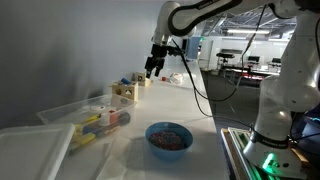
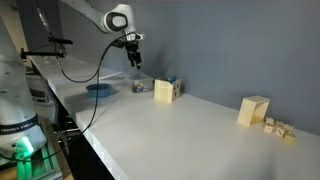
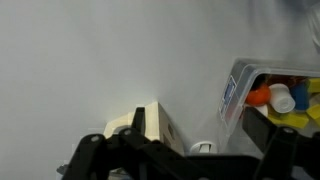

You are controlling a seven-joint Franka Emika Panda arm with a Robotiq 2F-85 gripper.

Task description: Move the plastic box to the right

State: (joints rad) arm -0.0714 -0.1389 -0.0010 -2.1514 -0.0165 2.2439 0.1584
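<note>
Next, my gripper will go right in the wrist view toward the box's end (image 1: 129, 101) (image 3: 232, 95), then down over it.
The plastic box (image 1: 82, 113) is a clear low tub on the white table, holding yellow, red and blue pieces. In the wrist view its corner (image 3: 262, 95) shows at the right edge, with orange, white and yellow pieces inside. My gripper (image 1: 153, 68) hangs above the table, near the box and a wooden block. It also shows in an exterior view (image 2: 133, 60). In the wrist view its dark fingers (image 3: 200, 128) are spread apart with nothing between them. The box lies by the right finger and a wooden block (image 3: 152, 125) by the left.
A round blue bowl (image 1: 168, 137) (image 2: 100, 89) stands near the table's edge. A flat translucent lid-like sheet (image 1: 30, 150) lies beside the box. Wooden blocks (image 1: 125, 92) (image 2: 164, 91) stand by the wall, with another block (image 2: 254, 110) and small cubes (image 2: 279, 128) farther along.
</note>
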